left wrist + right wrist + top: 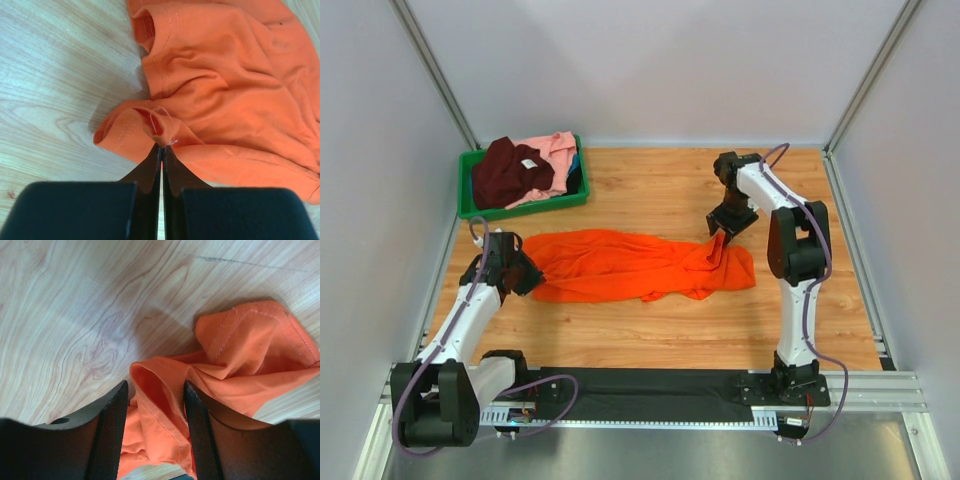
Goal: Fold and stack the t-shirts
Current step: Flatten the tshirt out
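Note:
The raised fold of the orange hem stands between the right gripper's open fingers, so the gripper will next stay astride that fold and close on it.
The bright orange t-shirt lies crumpled and stretched left to right on the wooden table. My left gripper is at its left end, shut on a pinch of the hem, as the left wrist view shows against the orange cloth. My right gripper is at the shirt's right end. Its jaws stand open, astride a raised fold of the hem, with more orange cloth beyond. The dark maroon t-shirt, with a white label, and the light pink t-shirt lie bunched in the bin.
The green plastic bin stands at the back left of the table. White walls close the table on three sides. A black mat lies along the near edge between the arm bases.

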Available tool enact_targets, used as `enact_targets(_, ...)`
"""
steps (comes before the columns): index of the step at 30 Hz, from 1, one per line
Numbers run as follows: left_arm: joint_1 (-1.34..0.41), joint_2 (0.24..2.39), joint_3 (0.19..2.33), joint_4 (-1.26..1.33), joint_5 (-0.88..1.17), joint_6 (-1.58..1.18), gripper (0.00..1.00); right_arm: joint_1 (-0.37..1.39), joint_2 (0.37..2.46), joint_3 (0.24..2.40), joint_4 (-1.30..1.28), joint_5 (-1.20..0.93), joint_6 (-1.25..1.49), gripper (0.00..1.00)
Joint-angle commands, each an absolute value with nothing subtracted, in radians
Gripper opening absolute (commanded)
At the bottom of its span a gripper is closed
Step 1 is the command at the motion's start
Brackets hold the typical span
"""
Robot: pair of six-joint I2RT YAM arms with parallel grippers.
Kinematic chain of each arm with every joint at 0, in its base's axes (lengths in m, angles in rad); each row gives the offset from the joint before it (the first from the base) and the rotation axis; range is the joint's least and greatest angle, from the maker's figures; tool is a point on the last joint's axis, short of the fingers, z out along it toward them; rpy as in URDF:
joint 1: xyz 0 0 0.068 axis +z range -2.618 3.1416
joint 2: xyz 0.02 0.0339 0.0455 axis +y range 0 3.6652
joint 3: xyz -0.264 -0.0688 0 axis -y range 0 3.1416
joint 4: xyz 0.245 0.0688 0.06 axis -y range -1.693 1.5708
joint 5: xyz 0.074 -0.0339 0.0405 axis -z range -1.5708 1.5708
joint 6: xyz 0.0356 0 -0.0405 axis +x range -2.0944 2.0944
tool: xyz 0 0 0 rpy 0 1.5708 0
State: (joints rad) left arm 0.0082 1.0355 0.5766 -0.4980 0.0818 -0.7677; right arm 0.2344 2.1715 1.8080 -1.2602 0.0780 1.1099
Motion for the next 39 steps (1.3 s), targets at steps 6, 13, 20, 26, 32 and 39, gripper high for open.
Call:
enact_targets(6, 0.003, 1.017, 0.563, -0.476, 0.077, -0.761, 0.00, 0.225, 2.217, 1.847, -1.213, 0.100, 1.078, 0.50)
enact_targets(13, 0.003, 1.017, 0.565, -0.477, 0.069, -0.764, 0.00, 0.219, 2.256, 1.879, -1.236, 0.110, 1.062, 0.50)
enact_targets(20, 0.002, 1.006, 0.590, -0.511, 0.040, -0.764, 0.00, 0.209, 2.195, 1.749, -1.121, 0.120, 1.048, 0.21)
enact_targets(26, 0.002, 0.957, 0.743, -0.578, 0.052, -0.758, 0.00, 0.198, 2.057, 1.864, -1.253, 0.354, 0.950, 0.00)
enact_targets(32, 0.002, 0.888, 1.064, -0.710, 0.078, -0.756, 0.00, 0.199, 1.673, 1.976, -1.313, 0.502, 0.833, 0.00)
enact_targets(39, 0.003, 0.798, 1.411, -0.860, 0.190, -0.802, 0.00, 0.201, 1.197, 1.942, -1.174, 0.257, 0.634, 0.00)
